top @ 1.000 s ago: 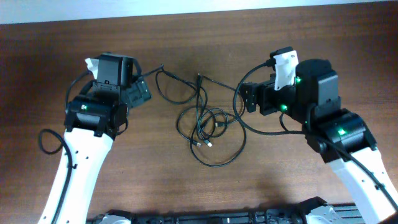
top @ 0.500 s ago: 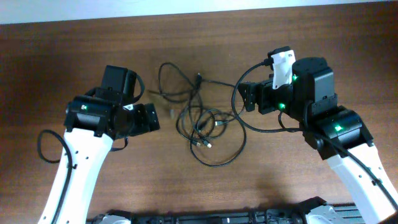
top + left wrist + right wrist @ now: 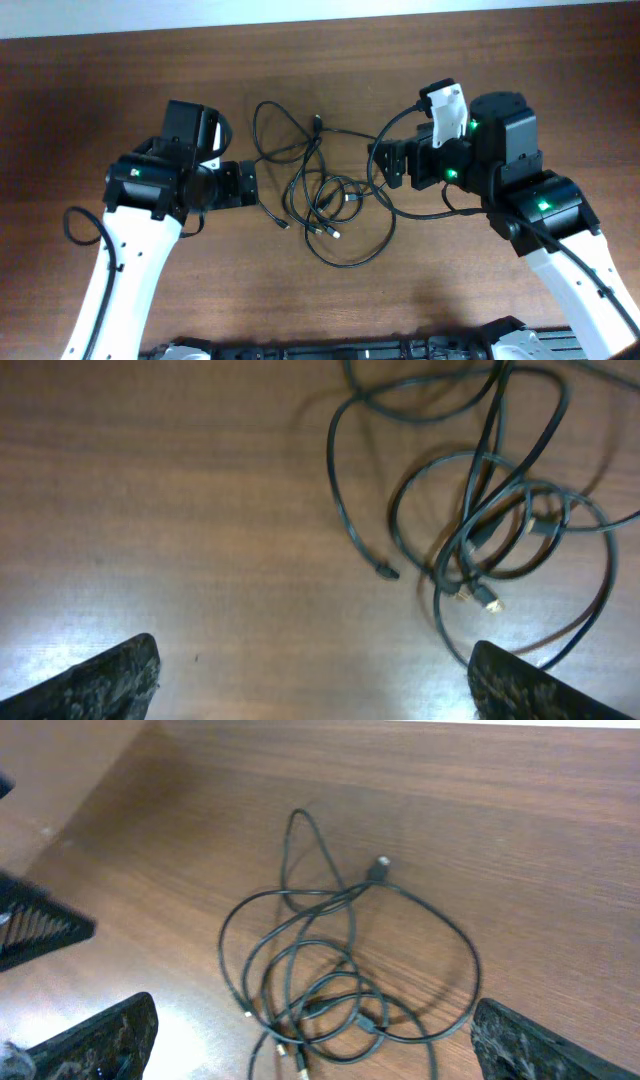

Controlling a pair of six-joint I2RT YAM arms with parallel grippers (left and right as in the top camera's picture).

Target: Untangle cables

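The right gripper moves down and across toward the left gripper next, onto the third cable, since that cable slants from the far crossing, beyond my open fingers.
Thin black cables (image 3: 322,205) lie in a loose tangle of overlapping loops in the middle of the wooden table (image 3: 320,60). One long strand runs from the back down to a small plug end (image 3: 388,571) on the left side. A metallic-tipped plug (image 3: 490,603) sits inside the loops. My left gripper (image 3: 250,185) is open just left of the tangle, with only bare wood between its fingers (image 3: 112,676). My right gripper (image 3: 378,165) is open at the tangle's right edge. In the right wrist view the cables (image 3: 330,982) lie just ahead of it (image 3: 315,1045), untouched.
Thicker black wires (image 3: 80,232) hang from both arms. The left arm's gripper (image 3: 40,925) shows at the left edge of the right wrist view. The table's far edge (image 3: 320,15) runs along the top, with bare wood around the tangle.
My left gripper swung from the back left down and right towards the tangle. The left cable strand now trails forward, its plug end lying nearer me. My right gripper edged left.
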